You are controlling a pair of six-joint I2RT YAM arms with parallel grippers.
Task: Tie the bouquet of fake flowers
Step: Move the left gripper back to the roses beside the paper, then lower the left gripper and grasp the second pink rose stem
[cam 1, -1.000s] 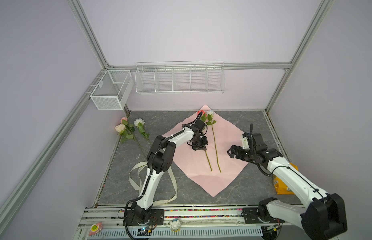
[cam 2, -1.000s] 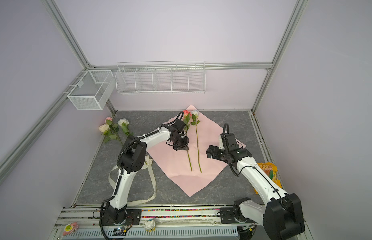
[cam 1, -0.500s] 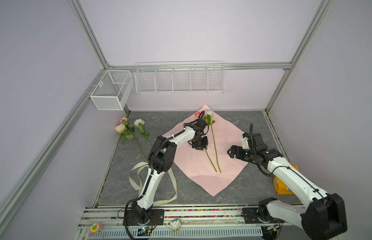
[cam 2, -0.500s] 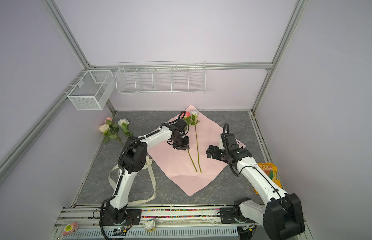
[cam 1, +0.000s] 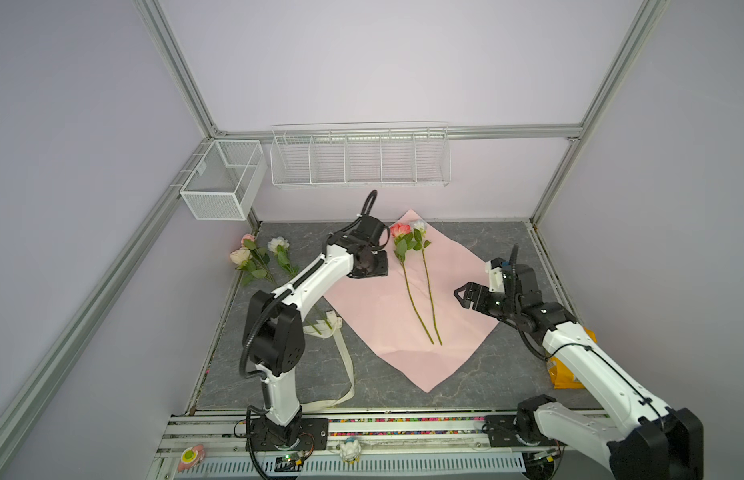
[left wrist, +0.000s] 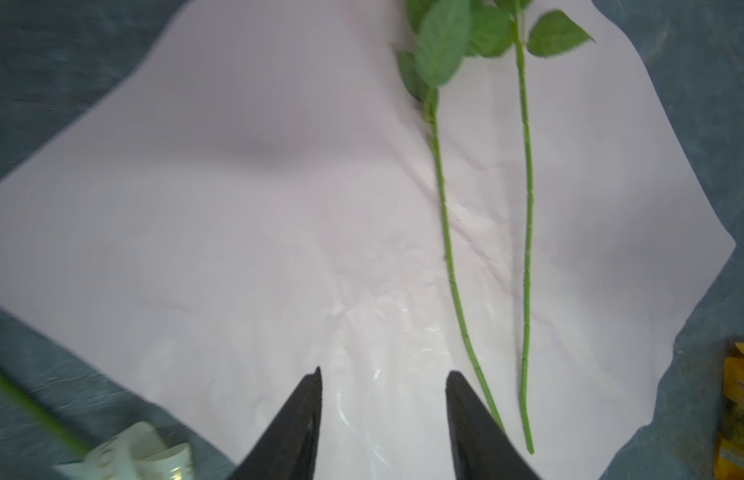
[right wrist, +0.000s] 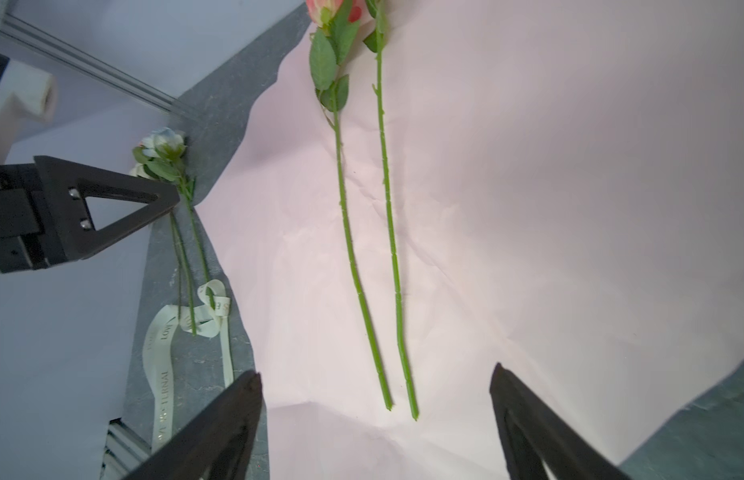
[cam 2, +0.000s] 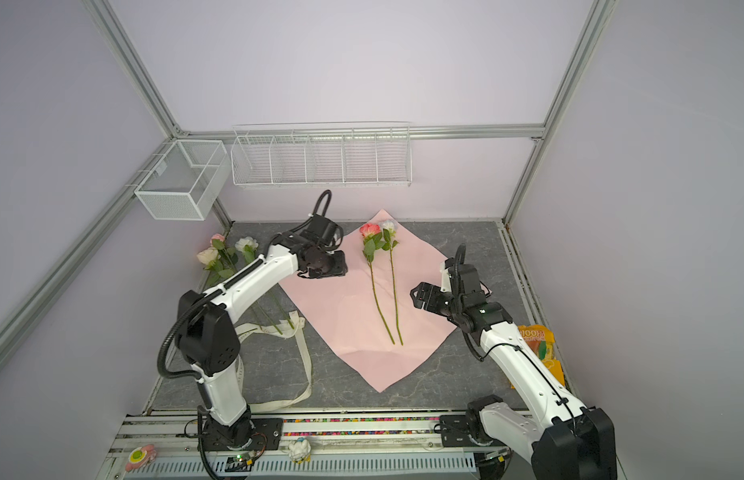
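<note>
My left gripper will next swing back off the paper sheet toward the side and go down onto the stem, because the pink rose's olive stem is still outside the paper sheet.
The fake flowers lie loose, not bundled. A coral rose and a pale rose rest side by side on a flat pink paper sheet, their green stems nearly parallel. Three more roses lie on the grey table by the left wall. My left gripper hovers over the paper's left part, beside the coral rose's stem, open with nothing between its fingers; it shows in both top views. My right gripper stands wide open and empty at the paper's right edge, facing the stem ends.
A cream printed ribbon loops across the table's left front, under the left roses' stem ends. A yellow packet lies at the right edge. A wire basket and a wire rack hang on the back walls.
My left gripper has opened and let go of the coral rose, which now lies beside the pale one. The gripper has drawn back to the left. The right arm has hardly moved.
</note>
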